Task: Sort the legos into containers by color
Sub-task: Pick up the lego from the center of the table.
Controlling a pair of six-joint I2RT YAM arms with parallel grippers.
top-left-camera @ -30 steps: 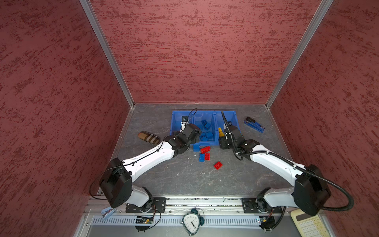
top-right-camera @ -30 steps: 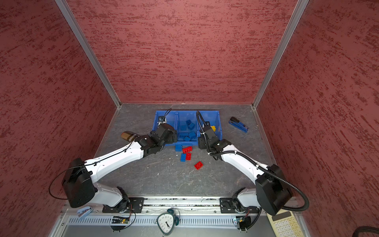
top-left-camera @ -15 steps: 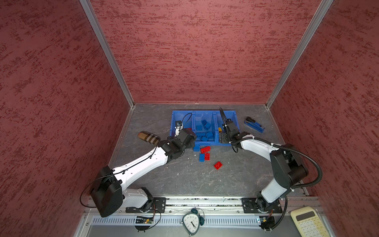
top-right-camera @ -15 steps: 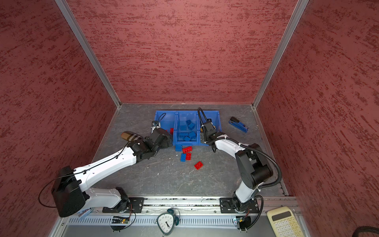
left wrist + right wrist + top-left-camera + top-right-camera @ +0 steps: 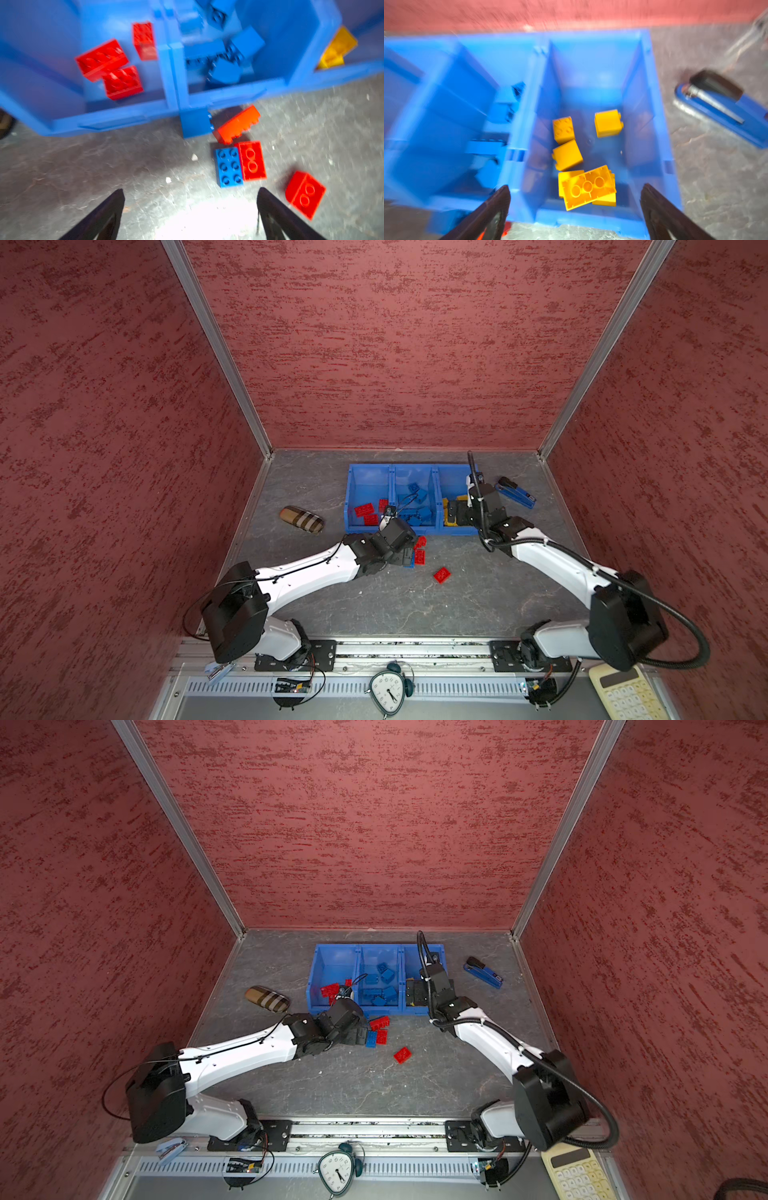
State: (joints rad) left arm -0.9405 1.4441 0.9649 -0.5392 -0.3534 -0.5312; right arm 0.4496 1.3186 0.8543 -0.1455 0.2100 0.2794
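Note:
I will lower my left gripper over the studded blue brick [image 5: 371, 1038] [image 5: 229, 167] next, because it is still outside the bins, below my open fingers and beside a red one.
The containers [image 5: 368, 467] are three joined blue bins, seen in both top views [image 5: 332, 947]. Red legos [image 5: 365, 510] lie in the left bin, blue legos [image 5: 417, 493] in the middle one and yellow legos [image 5: 566, 154] in the right one. On the table in front lie a blue brick [image 5: 228, 166], a red brick [image 5: 252, 160] touching it, a red brick on its side [image 5: 236, 124] and a lone red brick [image 5: 441, 574]. My left gripper [image 5: 191, 190] hangs open and empty just short of the blue brick. My right gripper [image 5: 575, 187] is open over the right bin, above an upturned yellow brick [image 5: 588, 187].
A blue-black stapler [image 5: 515, 492] lies right of the bins. A brown plaid case [image 5: 301, 519] lies to their left. A clock [image 5: 388, 691] and a calculator [image 5: 623, 693] sit beyond the front rail. Red walls close in three sides.
My left gripper has drawn back from the left bin, down to the loose bricks in front. My right gripper has stayed over the right bin and its jaws have opened wider.

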